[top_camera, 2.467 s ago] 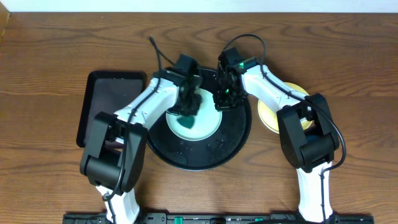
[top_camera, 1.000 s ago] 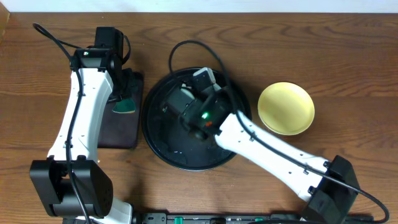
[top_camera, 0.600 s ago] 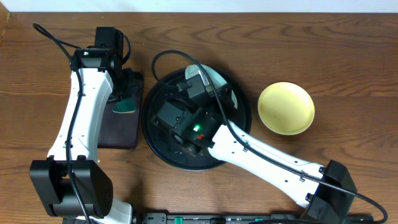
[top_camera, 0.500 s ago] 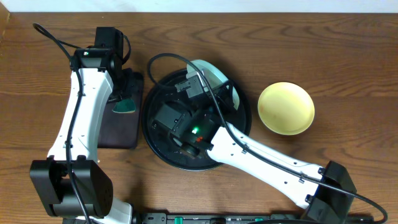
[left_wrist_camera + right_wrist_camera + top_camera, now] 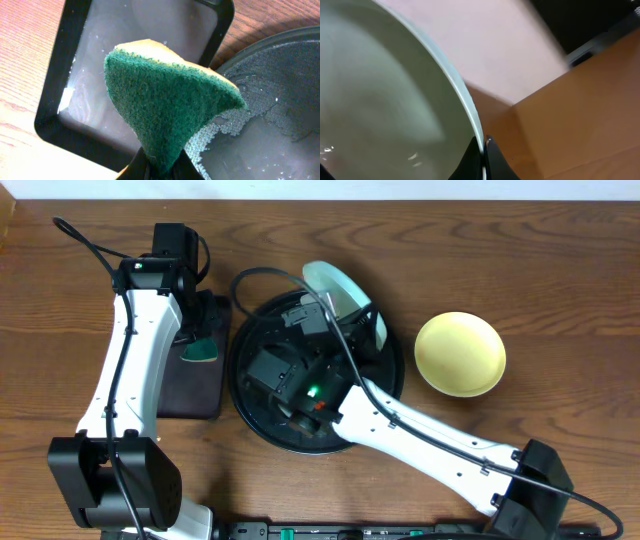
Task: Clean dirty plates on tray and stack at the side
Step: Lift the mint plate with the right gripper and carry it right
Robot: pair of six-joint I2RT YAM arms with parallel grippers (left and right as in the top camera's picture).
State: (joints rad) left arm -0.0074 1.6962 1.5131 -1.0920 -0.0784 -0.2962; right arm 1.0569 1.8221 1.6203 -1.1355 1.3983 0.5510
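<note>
I will level the mint-green plate in my right gripper next. Then I will lower it onto the yellow plate, which lies uncovered beside the round tray.
My right gripper is shut on the rim of a pale mint-green plate. It holds the plate tilted up over the far edge of the round black tray. A pale yellow plate lies on the table to the right of the tray. My left gripper is shut on a green sponge above the small rectangular black tray. No other mint plate shows.
The round tray's wet surface, with foam on it, shows in the left wrist view. My right arm lies across the round tray, hiding much of it. Bare wooden table surrounds both trays.
My right gripper has raised the mint plate off the round tray and tipped it up toward the far rim. The left arm and sponge have moved up and across from the round tray to over the rectangular tray.
</note>
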